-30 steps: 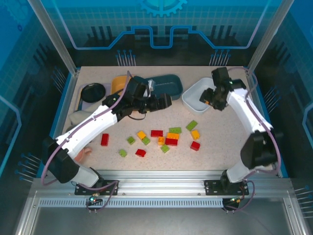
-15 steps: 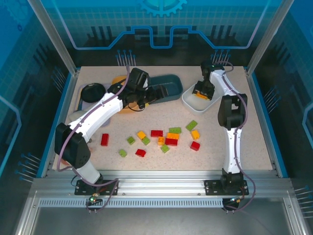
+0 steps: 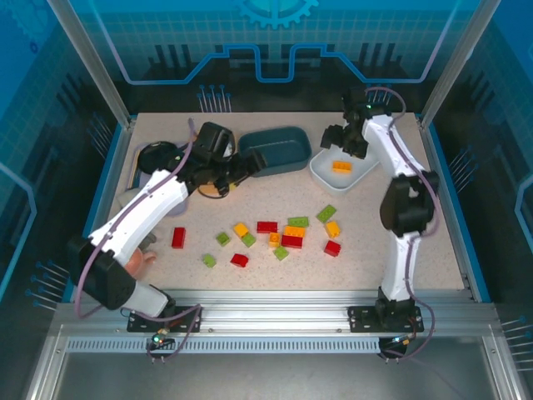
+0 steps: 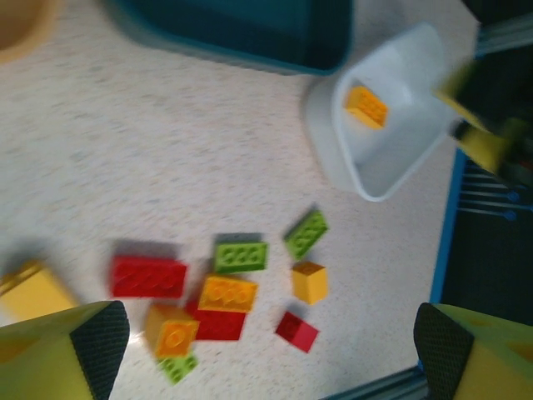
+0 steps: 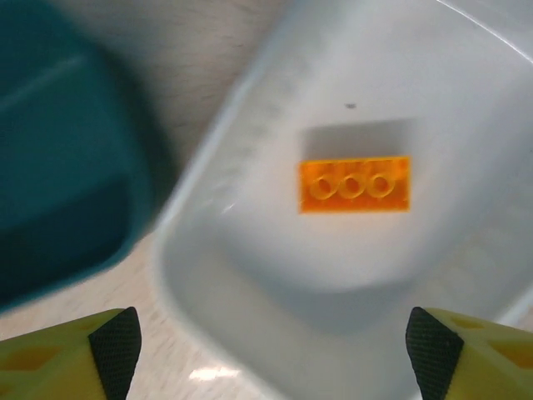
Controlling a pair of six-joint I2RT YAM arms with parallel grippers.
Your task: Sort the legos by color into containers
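Note:
The nearest lime green lego (image 3: 209, 261) is below my left gripper and clear of other bricks, so my gripper needs to move back toward my base and go down around it.
Several red, lime green and orange legos lie scattered mid-table, among them a red brick (image 3: 266, 227), a green one (image 3: 326, 213) and an orange one (image 3: 332, 228). One orange brick (image 3: 341, 166) (image 5: 354, 185) lies flat in the white tub (image 3: 360, 171) (image 5: 250, 275). My right gripper (image 3: 340, 140) (image 5: 275, 350) hangs open above that tub's far-left side, with nothing in it. My left gripper (image 3: 246, 164) (image 4: 271, 358) is open and empty at the near-left corner of the teal tub (image 3: 279, 148) (image 4: 250, 33). The left arm covers most of the yellow-orange tub (image 3: 213, 190).
A black round bowl (image 3: 158, 157) sits at the far left, with a pale object (image 3: 129, 202) below it. A lone red brick (image 3: 178, 237) lies left of the pile. Bare tabletop lies right of the bricks, up to the blue edge rail (image 3: 445, 200).
My right gripper opened, dropping the orange brick into the white tub, then drew back toward the far side. My left gripper moved left, away from the teal tub's front.

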